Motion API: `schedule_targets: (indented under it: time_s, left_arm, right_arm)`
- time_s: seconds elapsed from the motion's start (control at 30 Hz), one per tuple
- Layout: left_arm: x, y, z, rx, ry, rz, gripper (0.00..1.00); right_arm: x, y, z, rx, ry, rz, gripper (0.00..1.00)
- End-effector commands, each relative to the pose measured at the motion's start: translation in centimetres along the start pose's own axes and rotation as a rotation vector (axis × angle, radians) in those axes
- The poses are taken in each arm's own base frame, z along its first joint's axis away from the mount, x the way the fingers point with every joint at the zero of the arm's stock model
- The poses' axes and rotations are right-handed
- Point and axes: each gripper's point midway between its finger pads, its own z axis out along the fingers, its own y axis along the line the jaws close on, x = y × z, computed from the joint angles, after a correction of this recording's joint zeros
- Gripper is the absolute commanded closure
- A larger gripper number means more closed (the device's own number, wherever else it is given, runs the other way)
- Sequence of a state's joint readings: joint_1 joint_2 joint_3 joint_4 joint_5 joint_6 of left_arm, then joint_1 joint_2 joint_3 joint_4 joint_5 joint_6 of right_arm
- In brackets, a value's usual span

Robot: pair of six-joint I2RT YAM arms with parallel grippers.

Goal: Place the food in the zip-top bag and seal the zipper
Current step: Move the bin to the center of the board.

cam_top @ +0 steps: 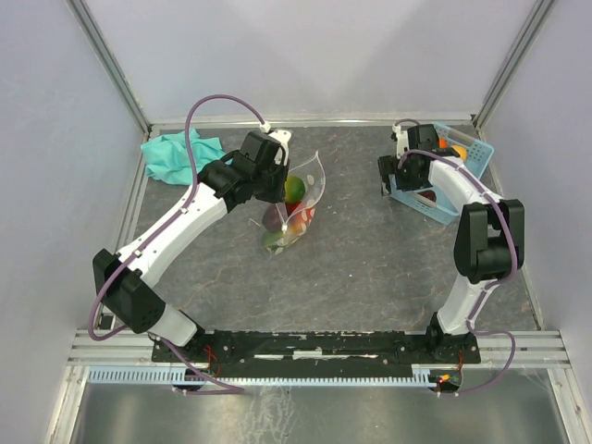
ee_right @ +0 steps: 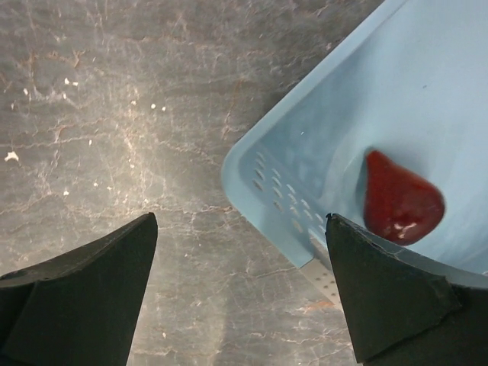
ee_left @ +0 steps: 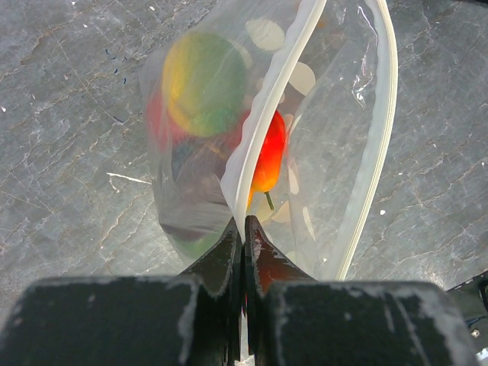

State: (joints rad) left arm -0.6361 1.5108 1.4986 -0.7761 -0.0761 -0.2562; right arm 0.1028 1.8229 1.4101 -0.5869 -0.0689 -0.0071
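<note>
My right gripper needs to move back and down next, open, around the fruit's wide end (ee_right: 409, 212) to close. The dark red fruit lies uncovered inside the light-blue basket (ee_right: 290, 191).
The clear dotted zip-top bag (cam_top: 310, 190) stands with its mouth open in mid-table, with several toy fruits inside. In the left wrist view I see a yellow-green fruit (ee_left: 202, 84) and a red-orange pepper (ee_left: 268, 156) through the plastic. My left gripper (ee_left: 244, 227) is shut on the bag's near whitish zipper strip (ee_left: 267, 114); the far strip (ee_left: 375, 137) arcs away from it. My right gripper (ee_right: 240, 225) is open and empty over the near corner of the light-blue basket (ee_right: 290, 191). A dark red fruit (ee_right: 400, 202) lies in that basket. No slider shows.
A teal cloth (cam_top: 176, 153) lies at the back left. The basket (cam_top: 472, 153) at the back right also holds an orange fruit (cam_top: 456, 151). Metal frame rails border the grey table.
</note>
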Motion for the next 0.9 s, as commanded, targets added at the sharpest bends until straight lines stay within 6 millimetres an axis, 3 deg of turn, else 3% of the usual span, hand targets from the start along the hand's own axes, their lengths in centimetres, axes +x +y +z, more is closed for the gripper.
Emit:
schedule_targets:
  time_s: [0.0,0.33,0.6,0.77,0.87]
  left_arm:
    - [-1.6,0.1,-1.8,0.004,-0.068,0.011,0.97]
    - [-1.7,-0.3,-1.4,0.021,-0.064,0.013,0.97]
    - [-1.6,-0.4,-1.4,0.031,-0.061,0.012,0.97]
    - [-1.4,-0.3,-1.6,0.026,-0.064,0.010,0.97]
    - [-1.3,-0.2,-1.7,0.023,-0.064,0.012,0.97]
  right_arm:
    - [-0.6,1.5,-0.8,-0.068,-0.002,0.033,0.00]
    - [2.3,7.0,-2.5,-0.202,0.069,0.160,0.01]
    - [2.0,12.6,-5.2,-0.289,0.035,0.114,0.00]
    - [1.3,13.1,-7.3,-0.315,0.005,0.081,0.00]
    - [1.2,12.1,-8.5,-0.276,-0.006,0.000,0.00]
